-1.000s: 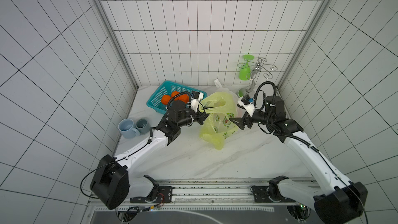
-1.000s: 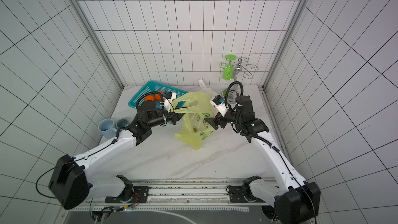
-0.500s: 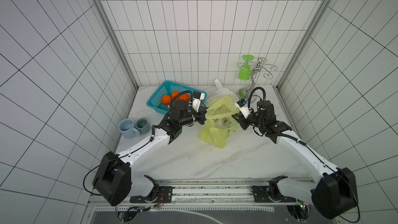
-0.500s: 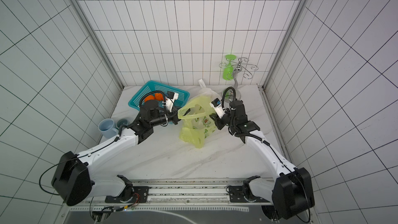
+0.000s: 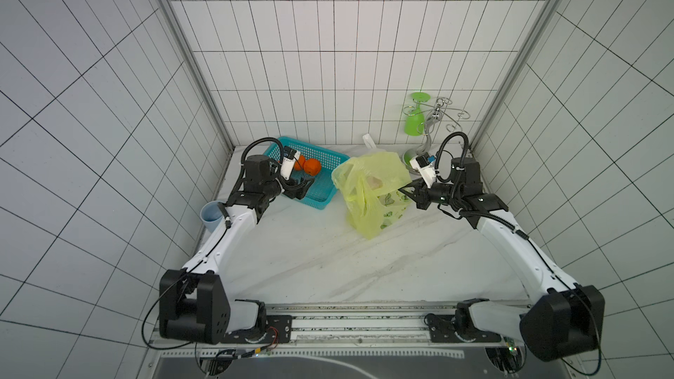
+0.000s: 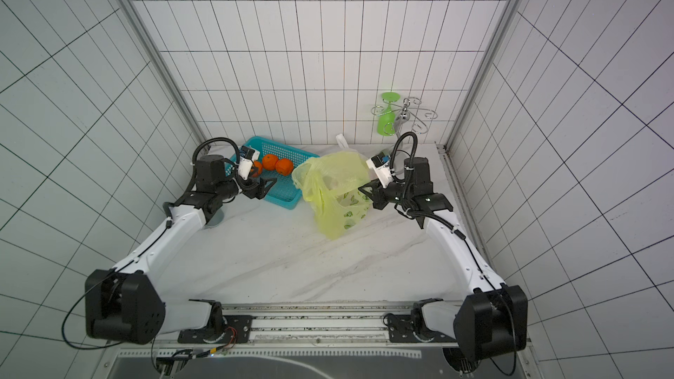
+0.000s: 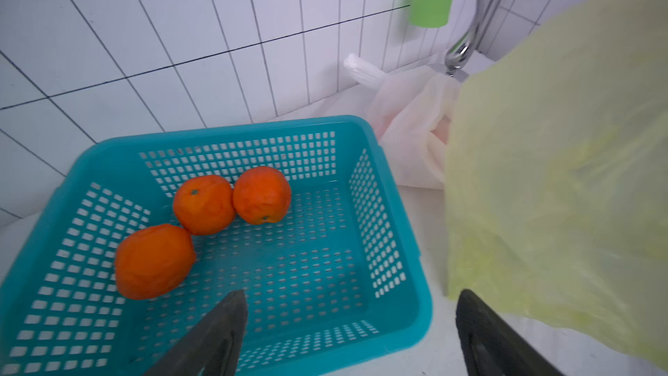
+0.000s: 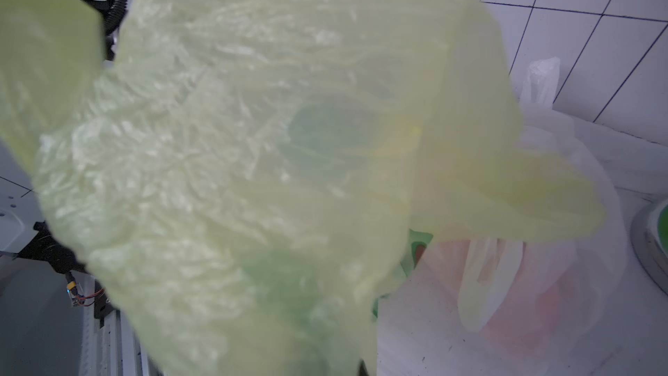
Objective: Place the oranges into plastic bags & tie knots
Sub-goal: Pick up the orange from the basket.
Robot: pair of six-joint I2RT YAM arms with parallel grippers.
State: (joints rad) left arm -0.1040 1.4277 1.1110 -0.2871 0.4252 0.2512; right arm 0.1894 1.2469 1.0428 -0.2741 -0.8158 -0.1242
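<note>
My left gripper will next reach outward and down to grab the orange nearest the yellow-green bag, as it lies clear on that side.
Three oranges (image 7: pixel 203 204) lie in the teal basket (image 7: pixel 419 283); the top right view shows all three, the top left only two (image 6: pixel 284 166). My left gripper (image 7: pixel 352 296) is open and empty over the basket's near rim, apart from the fruit and also visible in a top view (image 5: pixel 304 191). The yellow-green plastic bag (image 5: pixel 368 191) stands crumpled mid-table with its mouth loose. My right gripper (image 5: pixel 405 189) is shut on its right edge. The bag (image 8: pixel 253 139) drapes over the right wrist view and hides the jaws. Behind it sits the white plastic bag (image 8: pixel 542 265), orange shapes showing through. No knots show.
A blue cup (image 5: pixel 211 213) stands by the left wall near my left arm. A metal rack (image 5: pixel 434 125) with a hanging green glass (image 5: pixel 415 118) fills the back right corner. Tiled walls close in on three sides.
My left gripper let go of the yellow-green bag's handle, opened and drew back over the basket. My right gripper closed on the bag's right edge, and the bag has sagged.
</note>
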